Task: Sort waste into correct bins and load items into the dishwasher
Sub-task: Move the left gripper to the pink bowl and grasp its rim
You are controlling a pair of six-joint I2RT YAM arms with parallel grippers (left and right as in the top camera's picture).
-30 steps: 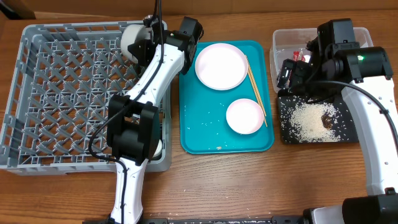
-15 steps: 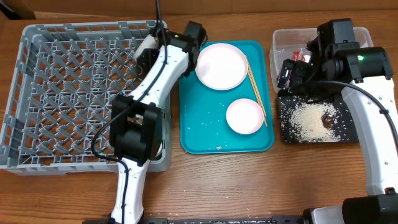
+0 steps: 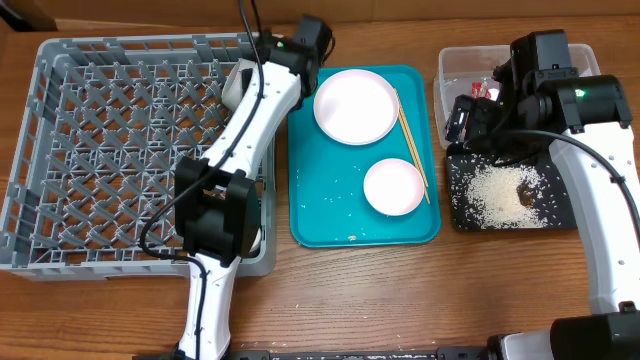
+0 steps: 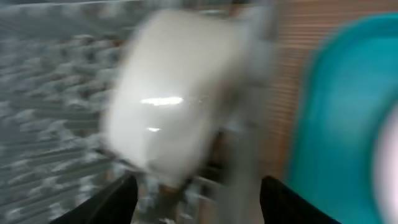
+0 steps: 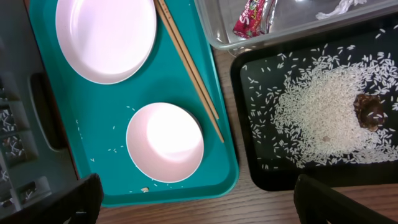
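Note:
The bowl is still unloaded. My left gripper will next swing away from the rack (image 3: pixel 100 150), back over the teal tray (image 3: pixel 330 215) and down onto the rack-side rim of the white bowl.
In the blurred left wrist view a white bowl (image 4: pixel 174 93) lies in the grey dishwasher rack (image 3: pixel 100 150) near its far right corner. My left gripper (image 4: pixel 196 190) is open just in front of it, with nothing between the fingers. On the teal tray (image 3: pixel 330 215) rest the pink-white plate (image 3: pixel 356 105), another white bowl (image 3: pixel 394 187) and the chopsticks (image 3: pixel 412 145). My right gripper (image 5: pixel 198 202) hangs wide open and empty over the tray's near right corner. The clear tub (image 5: pixel 298 28) holds a red wrapper (image 5: pixel 250 18) and crumpled white paper (image 5: pixel 339 7). Rice (image 5: pixel 323 118) and a brown lump (image 5: pixel 370 109) lie in the black tray (image 5: pixel 249 171).
The left arm (image 3: pixel 250 120) stretches along the rack's right wall. A few rice grains (image 5: pixel 115 146) are scattered on the teal tray. Bare wooden table (image 3: pixel 400 290) runs along the front.
My left gripper has opened and let go of the white bowl, which now lies in the rack. The wrist has drawn back toward the far right. The right arm has not moved.

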